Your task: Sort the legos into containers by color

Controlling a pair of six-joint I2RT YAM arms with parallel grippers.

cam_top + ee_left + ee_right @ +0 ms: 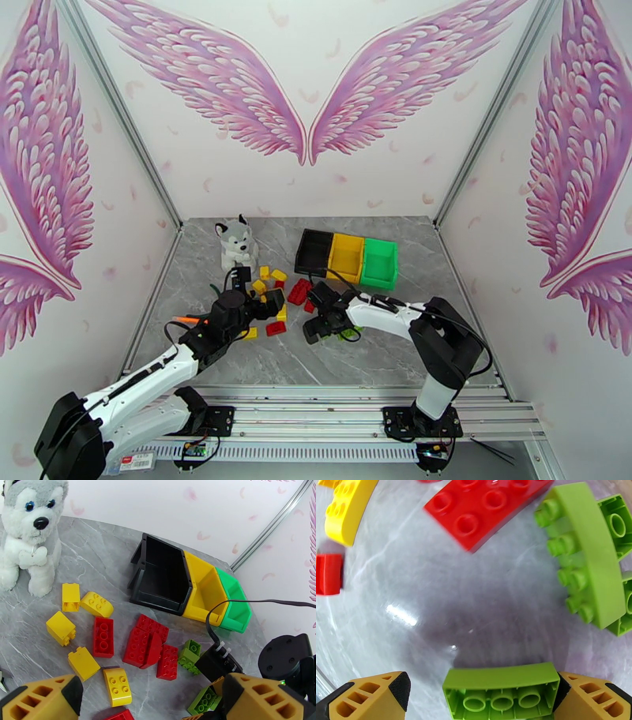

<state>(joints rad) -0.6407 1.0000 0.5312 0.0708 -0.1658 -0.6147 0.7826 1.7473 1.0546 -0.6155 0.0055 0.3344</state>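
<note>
My right gripper shifts toward the side of the one open finger that the green brick touches next, then closes on the green brick's short ends.
The legos lie scattered on the grey marble table in front of the three joined bins: black point(314, 251), yellow point(346, 256) and green point(379, 263). Yellow bricks point(96, 604) are on the left, red bricks point(144, 642) in the middle and green bricks point(189, 655) on the right. My left gripper point(148, 707) hovers open over a yellow brick point(116, 685) near the pile's front. My right gripper point(482, 691) is low and open around a green brick point(501, 691). That brick touches the right finger point(592, 699), with a gap to the left finger point(367, 695). A curved green brick point(588, 559) lies just ahead.
A plush husky point(235, 243) sits at the back left of the table, behind the yellow bricks. The right arm point(288, 657) and its cable cross just right of the left gripper. All three bins point(162, 574) look empty. Pink winged walls enclose the table.
</note>
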